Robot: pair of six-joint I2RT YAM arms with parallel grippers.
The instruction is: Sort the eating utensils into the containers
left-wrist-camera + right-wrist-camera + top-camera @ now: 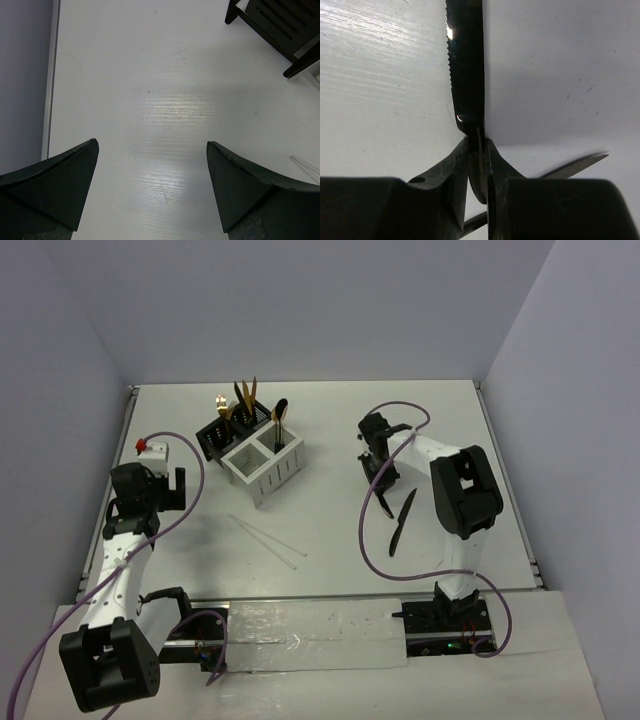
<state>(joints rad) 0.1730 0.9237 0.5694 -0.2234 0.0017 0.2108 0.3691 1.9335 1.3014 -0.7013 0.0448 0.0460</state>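
My right gripper moves up, to the left in the top view, then down over the black container's section (252,416) next, black knife's blade tilted upward, since gold knives stand there.
My right gripper (477,145) is shut on a black serrated knife (465,65), whose blade runs away from the fingers over the white table. From above, the right gripper (379,472) sits right of centre, with the black knife (385,504) reaching toward the near edge. A second black knife (403,523) lies just to its right, and its tip shows as a second knife (580,162) in the right wrist view. The black container (215,440) holds gold-headed utensils (246,398). The white container (262,478) holds a black spoon (280,418). Two chopsticks (268,540) lie on the table. My left gripper (150,495) is open and holds nothing.
In the left wrist view the left gripper (152,145) hovers over bare table, with a corner of the black container (280,25) at the top right and the chopsticks (305,165) at the right edge. The table's raised rim (126,440) runs along the left side.
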